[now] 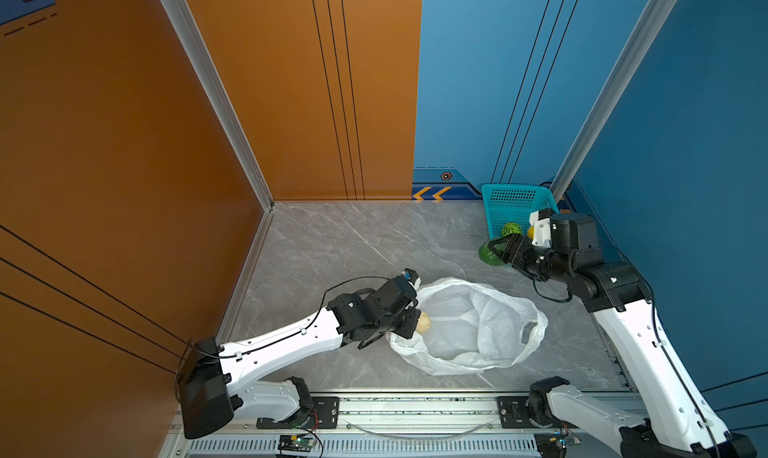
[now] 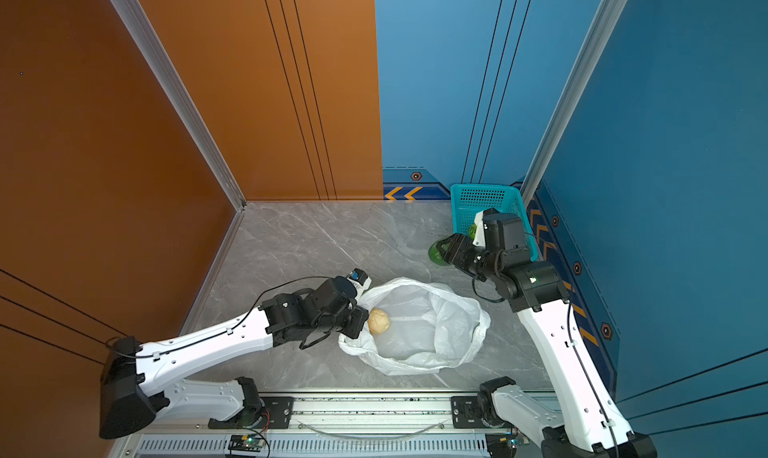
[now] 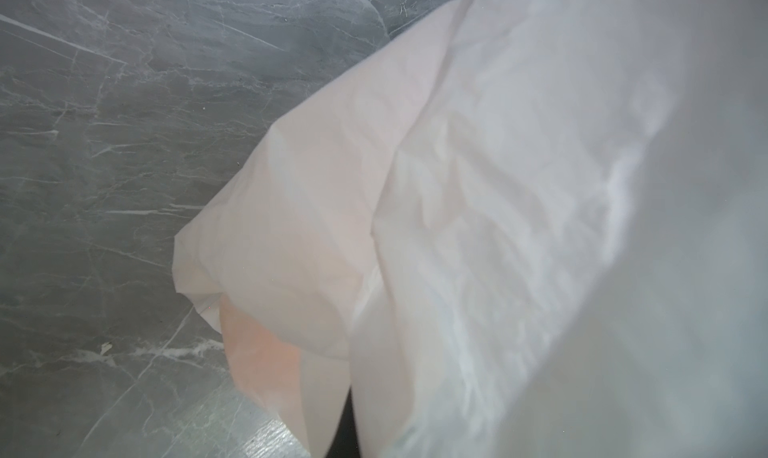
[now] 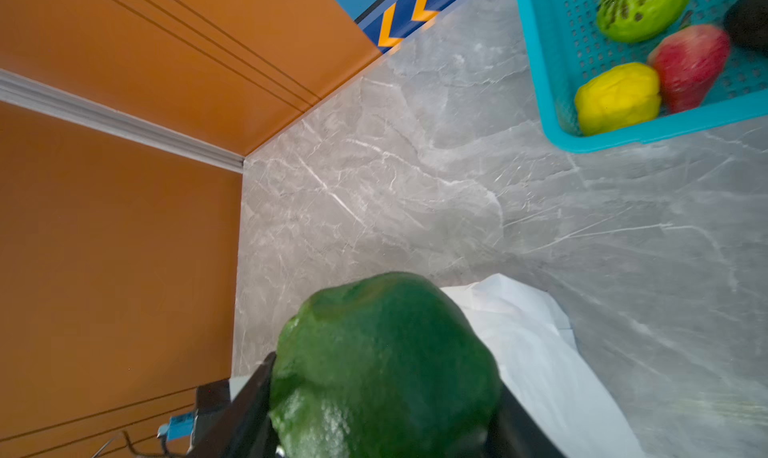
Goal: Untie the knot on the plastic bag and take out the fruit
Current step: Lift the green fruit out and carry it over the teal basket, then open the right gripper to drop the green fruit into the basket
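Next, the right gripper moves outward past the basket's rim, then down to the bottom of the basket between green fruit and avocado. It then releases the green bell pepper (image 4: 386, 360), since that patch is empty.
The white plastic bag (image 1: 482, 331) (image 2: 432, 335) lies open on the grey table, and no knot shows on it. A cream knobbly fruit (image 1: 424, 322) (image 2: 379, 321) sits inside by the near-left rim. My left gripper (image 1: 412, 329) (image 2: 360, 324) is shut on that rim; in the left wrist view the bag's plastic (image 3: 478, 236) hides the jaws. My right gripper (image 1: 496, 251) (image 2: 442, 250) hovers just in front of the basket, shut on a green bell pepper (image 4: 386, 360).
A teal basket (image 1: 517, 196) (image 2: 484, 192) (image 4: 540, 74) stands at the back right corner. It holds a green fruit (image 4: 642, 7), a red apple (image 4: 690, 65), a yellow lemon (image 4: 617, 99) and a dark avocado (image 4: 748, 24). Walls close off the left, back and right.
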